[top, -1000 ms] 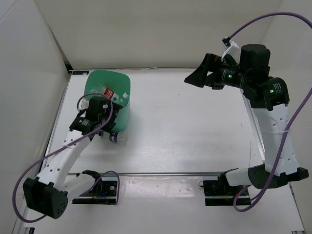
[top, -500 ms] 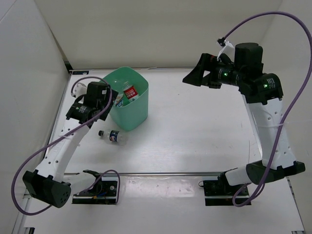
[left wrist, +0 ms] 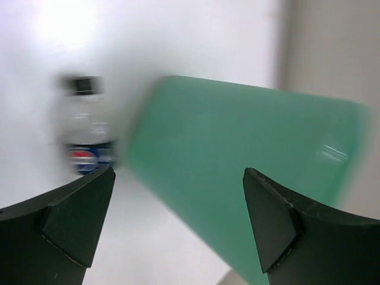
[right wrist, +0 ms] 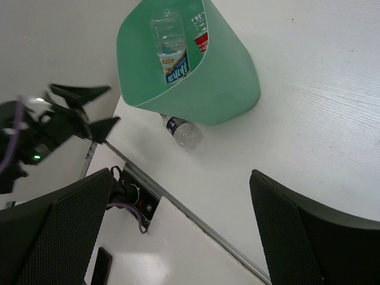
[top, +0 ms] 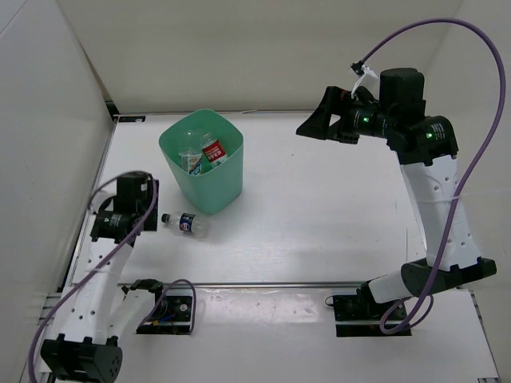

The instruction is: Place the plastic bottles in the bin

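Note:
The blue-labelled bottle's end with the cap faces my left gripper, so I should lower my gripper to the right in the top view and close it around the bottle's part by the cap [top: 173, 220] [left wrist: 85, 113].
The mint-green bin [top: 227, 187] stands upright at the back left of the table. Inside it show a red-and-white labelled bottle [top: 213, 152] and a mostly clear bottle [top: 192, 160]; both also show in the right wrist view, the red-labelled one [right wrist: 200, 37] and the clear one [right wrist: 170, 50]. A blue-labelled bottle [top: 185, 223] lies on the table just in front of the bin. My left gripper [top: 150, 209] is open and empty, left of that bottle [left wrist: 86, 138] and the bin [left wrist: 237, 160]. My right gripper [top: 313, 128] is open and empty, high above the table's far middle.
White walls close in the table at the left and the back. A metal rail [top: 319, 282] runs along the table's near edge, with the two arm bases in front of it. The left gripper [right wrist: 89, 110] also shows in the right wrist view, beside the bin [right wrist: 225, 89].
The left gripper has drawn back from the bin toward the near left. The bin has shifted right and now stands upright. The right arm has edged left.

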Robot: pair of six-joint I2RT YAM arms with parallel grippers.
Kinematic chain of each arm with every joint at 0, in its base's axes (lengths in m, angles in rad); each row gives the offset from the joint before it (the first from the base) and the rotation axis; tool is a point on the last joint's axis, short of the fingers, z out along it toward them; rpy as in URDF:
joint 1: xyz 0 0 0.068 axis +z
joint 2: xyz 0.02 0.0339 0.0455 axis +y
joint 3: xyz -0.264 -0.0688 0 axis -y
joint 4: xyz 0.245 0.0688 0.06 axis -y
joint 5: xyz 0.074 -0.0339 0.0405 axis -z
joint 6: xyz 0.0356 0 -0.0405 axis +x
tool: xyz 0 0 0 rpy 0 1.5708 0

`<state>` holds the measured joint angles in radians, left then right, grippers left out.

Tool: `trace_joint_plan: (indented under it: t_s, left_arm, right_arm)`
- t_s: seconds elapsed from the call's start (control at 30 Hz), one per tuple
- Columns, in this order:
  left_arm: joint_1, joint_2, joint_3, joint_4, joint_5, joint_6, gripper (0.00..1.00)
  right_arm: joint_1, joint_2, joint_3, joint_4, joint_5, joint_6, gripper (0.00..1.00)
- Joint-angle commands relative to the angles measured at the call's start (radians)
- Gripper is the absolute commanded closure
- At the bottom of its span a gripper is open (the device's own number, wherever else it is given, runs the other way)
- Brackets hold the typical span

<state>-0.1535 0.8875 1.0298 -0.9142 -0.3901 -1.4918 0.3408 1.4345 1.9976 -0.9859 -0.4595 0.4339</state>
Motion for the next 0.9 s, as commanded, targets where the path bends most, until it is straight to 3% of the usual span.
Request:
trace_joint_plan:
  t_s: [0.0,0.2,0.33,0.47,0.87]
  left_arm:
    - [0.064,-0.035,-0.195,0.014,0.135,-0.185,0.00]
    - [0.155,0.140,-0.286,0.259,0.246,-0.035,0.00]
    - [0.177,0.327,-0.212,0.302,0.298,0.138,0.00]
    - [0.213,0.468,-0.180,0.302,0.393,0.220,0.00]
    - [0.213,0.517,-0.177,0.302,0.430,0.258,0.00]
  right_arm:
    - [0.000,-0.017,0.018,0.027,-0.013,-0.014,0.00]
    - [0.000,-0.017,0.018,0.027,-0.031,-0.014,0.00]
    - [0.000,-0.017,0.009,0.027,-0.031,-0.014,0.00]
    - [0.000,-0.017,0.009,0.036,-0.021,-0.014,0.00]
    - [0.000,-0.017,-0.019,0.036,-0.002,-0.014,0.00]
